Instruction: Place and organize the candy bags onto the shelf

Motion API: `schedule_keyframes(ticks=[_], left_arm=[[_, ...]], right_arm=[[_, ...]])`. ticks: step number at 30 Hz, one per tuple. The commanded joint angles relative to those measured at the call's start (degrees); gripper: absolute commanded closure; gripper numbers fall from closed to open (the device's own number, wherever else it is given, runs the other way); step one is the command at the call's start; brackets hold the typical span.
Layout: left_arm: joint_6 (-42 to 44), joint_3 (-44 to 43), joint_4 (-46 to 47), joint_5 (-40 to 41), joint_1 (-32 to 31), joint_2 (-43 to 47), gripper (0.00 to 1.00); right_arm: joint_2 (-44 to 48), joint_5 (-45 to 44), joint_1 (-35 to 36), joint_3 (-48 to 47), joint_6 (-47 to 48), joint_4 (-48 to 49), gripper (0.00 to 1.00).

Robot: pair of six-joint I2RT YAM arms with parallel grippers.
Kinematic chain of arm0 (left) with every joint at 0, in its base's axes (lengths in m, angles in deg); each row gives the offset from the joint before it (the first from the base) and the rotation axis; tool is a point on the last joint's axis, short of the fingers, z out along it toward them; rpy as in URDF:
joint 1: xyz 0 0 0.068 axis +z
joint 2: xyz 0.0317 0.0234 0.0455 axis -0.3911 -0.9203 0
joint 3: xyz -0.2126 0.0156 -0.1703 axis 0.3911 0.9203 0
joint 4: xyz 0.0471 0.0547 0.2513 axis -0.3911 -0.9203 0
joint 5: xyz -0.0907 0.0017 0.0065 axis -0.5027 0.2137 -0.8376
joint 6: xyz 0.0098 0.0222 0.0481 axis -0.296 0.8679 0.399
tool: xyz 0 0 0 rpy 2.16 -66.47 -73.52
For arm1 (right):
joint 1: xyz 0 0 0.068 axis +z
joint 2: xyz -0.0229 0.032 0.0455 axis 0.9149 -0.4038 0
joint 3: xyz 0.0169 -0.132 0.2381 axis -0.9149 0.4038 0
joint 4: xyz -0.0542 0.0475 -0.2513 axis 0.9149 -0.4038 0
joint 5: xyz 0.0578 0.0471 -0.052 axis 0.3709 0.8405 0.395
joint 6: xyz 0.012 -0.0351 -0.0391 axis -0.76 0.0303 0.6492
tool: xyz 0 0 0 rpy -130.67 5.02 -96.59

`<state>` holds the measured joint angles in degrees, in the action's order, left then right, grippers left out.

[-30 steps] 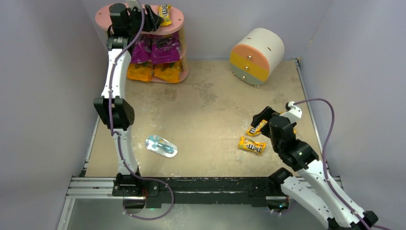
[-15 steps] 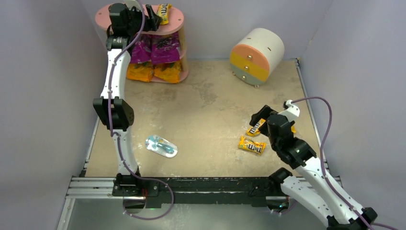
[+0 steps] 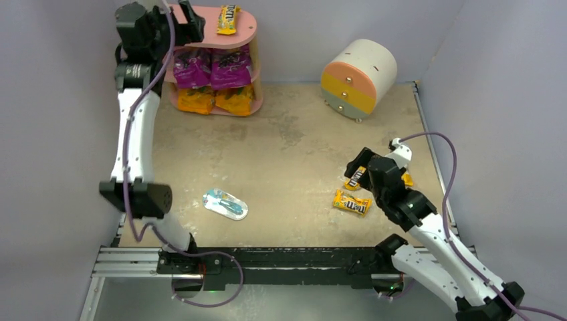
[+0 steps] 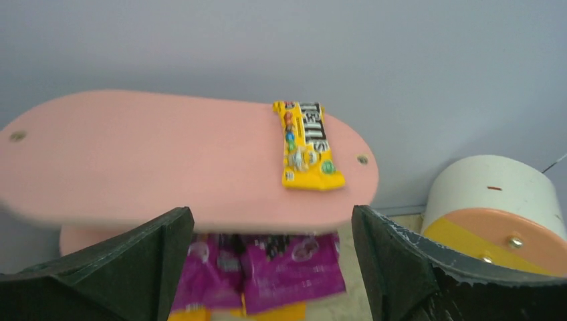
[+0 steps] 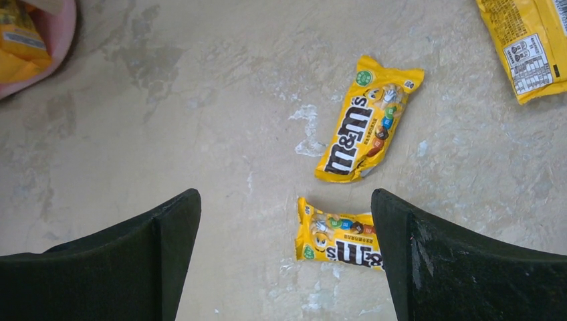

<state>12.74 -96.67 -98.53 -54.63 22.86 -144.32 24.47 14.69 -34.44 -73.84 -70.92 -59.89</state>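
Note:
I will next lower my right gripper toward the right in the wrist view, onto the middle M&M's pack [image 3: 355, 179] [image 5: 364, 126], because the pack is below my fingers and to that side.
The pink shelf [image 3: 249, 27] stands at the back left. One small yellow M&M's pack [image 3: 228, 19] [image 4: 306, 144] lies on its top board. Two purple candy bags [image 3: 211, 67] [image 4: 294, 261] fill the middle tier and two orange-yellow bags [image 3: 215, 100] the bottom tier. My left gripper [image 3: 180, 17] [image 4: 271, 227] hangs open and empty in front of and above the left part of the top board. My right gripper [image 3: 356, 170] [image 5: 286, 207] is open above the table. One M&M's pack [image 3: 352, 202] [image 5: 341, 242] lies by its right finger, another [image 5: 366, 127] just beyond. A third [image 5: 528, 47] lies further right.
A round cream drum cabinet [image 3: 358, 73] [image 4: 495, 207] with orange-yellow drawers stands at the back right. A flat light-blue and white packet [image 3: 225, 204] lies on the table near the left arm. Grey walls close in three sides.
The left gripper opened wide and drew back to the left off the shelf top, leaving the M&M's pack there. The right gripper edged slightly left over the packs on the table.

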Motion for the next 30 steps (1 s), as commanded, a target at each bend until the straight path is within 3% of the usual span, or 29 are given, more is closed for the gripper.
schedule_keyframes(ticks=[1,4,7,13,17,19,23,25,30], left_arm=[[-5.97,18.84,2.66,7.54,-2.87,19.25,0.07],[-10.27,39.98,10.42,11.29,-9.15,34.03,0.06],[-16.14,61.69,17.64,7.0,-12.38,43.48,0.05],[-22.85,82.94,18.68,-0.55,-15.52,50.37,0.04],[-22.58,87.51,15.61,3.24,-17.71,51.46,0.03],[-21.82,86.4,13.18,5.75,-18.06,50.92,0.02],[-21.06,86.01,14.08,5.31,-18.85,50.66,0.02],[-21.33,86.43,14.83,5.14,-19.07,50.56,0.02],[-21.44,86.32,15.27,4.87,-19.25,49.79,0.01]], right_arm=[[-5.5,1.37,-0.11,0.06,-0.87,2.03,0.01],[-10.63,1.58,-1.88,-0.83,-2.0,2.44,0.01],[-14.52,9.14,-8.88,0.03,1.17,7.29,0.01],[-19.23,11.55,-17.61,4.41,4.04,13.2,0.05],[-23.66,8.2,-20.03,5.89,4.66,16.77,0.16],[-25.95,7.68,-20.3,6.76,4.36,19.07,0.27],[-30.0,12.75,-20.41,8.64,4.13,26.76,0.43],[-31.67,13.64,-20.41,9.66,3.78,30.86,0.46],[-33.0,13.67,-20.41,9.61,4.31,32.52,0.68]])
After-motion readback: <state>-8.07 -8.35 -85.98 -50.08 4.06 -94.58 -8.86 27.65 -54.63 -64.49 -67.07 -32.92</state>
